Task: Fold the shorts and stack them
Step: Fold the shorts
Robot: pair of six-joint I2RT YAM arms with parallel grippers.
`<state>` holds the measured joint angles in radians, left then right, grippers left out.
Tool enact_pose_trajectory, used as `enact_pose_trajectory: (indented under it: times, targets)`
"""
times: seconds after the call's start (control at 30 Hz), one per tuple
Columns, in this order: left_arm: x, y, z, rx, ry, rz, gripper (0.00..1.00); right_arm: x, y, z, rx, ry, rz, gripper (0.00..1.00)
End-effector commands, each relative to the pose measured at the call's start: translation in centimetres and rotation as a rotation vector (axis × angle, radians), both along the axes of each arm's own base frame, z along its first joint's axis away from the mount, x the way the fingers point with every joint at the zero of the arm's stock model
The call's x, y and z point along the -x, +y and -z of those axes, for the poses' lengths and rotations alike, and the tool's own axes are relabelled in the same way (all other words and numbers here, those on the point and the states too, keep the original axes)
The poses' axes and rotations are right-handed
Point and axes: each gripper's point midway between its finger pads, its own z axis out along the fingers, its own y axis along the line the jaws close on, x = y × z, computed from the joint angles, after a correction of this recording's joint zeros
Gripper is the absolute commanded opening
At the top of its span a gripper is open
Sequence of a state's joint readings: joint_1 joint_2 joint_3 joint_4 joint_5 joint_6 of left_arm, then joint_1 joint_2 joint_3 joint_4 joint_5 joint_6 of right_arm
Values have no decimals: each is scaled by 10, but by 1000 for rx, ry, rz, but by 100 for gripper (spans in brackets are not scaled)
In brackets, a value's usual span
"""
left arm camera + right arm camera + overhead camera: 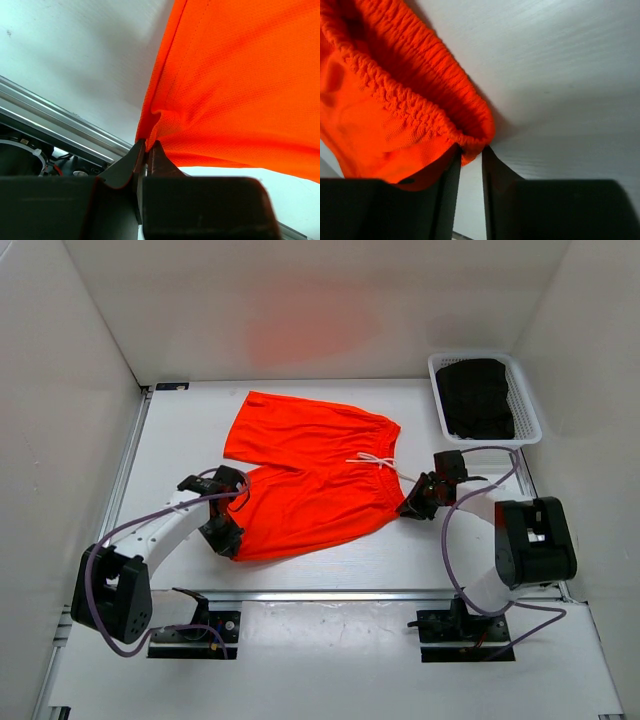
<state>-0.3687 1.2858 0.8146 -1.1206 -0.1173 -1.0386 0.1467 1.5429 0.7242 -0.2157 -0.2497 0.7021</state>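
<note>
The far leg's hem corner [252,398] is lying flat, outward of my left gripper, so next I should lift the pinched corner, carry it outward and let it go over that leg.
The neon-orange shorts [310,470] lie spread on the white table, waistband to the right, legs to the left, with the white drawstring [375,460] on top. My left gripper [226,532] is at the near leg's hem corner. In the left wrist view it [146,146] is shut on the orange hem [225,90], which is lifted slightly. My right gripper [414,506] is at the near end of the waistband. In the right wrist view it [470,151] is closed on the gathered elastic waistband corner [420,95].
A white basket [530,412] holding dark folded clothing [476,396] stands at the back right corner. White walls enclose the table on the left, back and right. A metal rail [55,117] runs along the table's near edge.
</note>
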Motion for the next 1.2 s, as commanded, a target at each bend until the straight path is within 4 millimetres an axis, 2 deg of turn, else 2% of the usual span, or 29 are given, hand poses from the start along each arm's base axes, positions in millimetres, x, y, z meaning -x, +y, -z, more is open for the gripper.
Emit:
enact_pose_trajectory:
  times: [0.0,0.03,0.07,0.1,0.13,0.17,0.23,0.27,0.3,0.37,0.43,0.5,0.53,0.6,0.63,0.67,0.7,0.73,0.83,0.87,0.9,0.93,0.97,1.0,1.03,1.07,1.1,1.13,1.17]
  targets:
    - [-10,1,-17,-4,-69,-17,10,-15,4,-1,-7,-51,12,20]
    - [-8,2,-19,-4,-69,-17,10,-12,1,1,3,-51,18,8]
    - [-11,2,-21,-9,-81,-18,10,0,-7,8,39,-14,44,3]
    - [-11,2,-23,-5,-91,-18,10,0,-11,-1,59,-37,57,0]
    - [-9,3,-25,-4,-94,-18,10,8,-16,0,82,-24,67,0]
    - [-10,3,-25,-3,-95,-27,10,8,-19,-14,91,-63,77,0]
    - [-7,2,-26,8,-91,-27,10,28,-29,-13,135,-31,81,0]
    - [-8,-1,-31,16,-109,-18,10,30,-31,-25,140,-66,80,0]
    - [-10,-2,-37,23,-124,-18,10,42,-34,-27,155,-34,82,0]
    - [-13,-5,-45,32,-146,-9,10,52,-39,-34,176,-35,82,0]
    - [-25,-10,-63,53,-195,-10,10,64,-43,-45,187,-36,88,0]
    - [-41,-10,-79,44,-251,-1,10,62,-45,-65,192,-77,86,0]
    - [-55,-16,-101,61,-303,21,10,67,-46,-67,197,-53,84,0]
    - [-80,-13,-113,23,-331,26,10,60,-52,-82,217,-84,110,0]
    - [-99,-10,-136,21,-387,29,10,53,-51,-97,213,-105,112,0]
    - [-111,-7,-145,9,-407,29,10,45,-52,-102,224,-116,111,0]
    - [-128,0,-142,-26,-392,16,10,41,-51,-108,224,-121,111,0]
    - [-148,0,-162,-26,-449,10,10,28,-52,-124,227,-161,123,0]
    - [-189,8,-162,-63,-438,17,10,3,-51,-128,245,-148,130,0]
    - [-208,7,-182,-57,-495,21,10,-16,-50,-145,244,-198,142,0]
    - [-224,8,-172,-67,-472,22,10,-24,-49,-150,242,-204,143,0]
    - [-235,10,-175,-68,-483,8,10,-36,-50,-144,257,-190,148,0]
    - [-252,7,-194,-60,-540,16,10,-47,-48,-146,256,-198,149,0]
    - [-263,11,-197,-66,-553,18,10,-62,-47,-161,256,-233,159,0]
    - [-278,6,-182,-59,-526,24,10,-74,-48,-152,271,-205,160,0]
    - [-296,7,-201,-56,-590,23,10,-83,-48,-152,279,-206,165,0]
    - [-306,6,-202,-60,-601,39,10,-93,-47,-153,278,-213,166,0]
    - [-325,3,-187,-67,-592,54,10,-110,-47,-153,290,-216,174,0]
    - [-339,-1,-202,-55,-645,74,10,-118,-46,-154,290,-218,175,0]
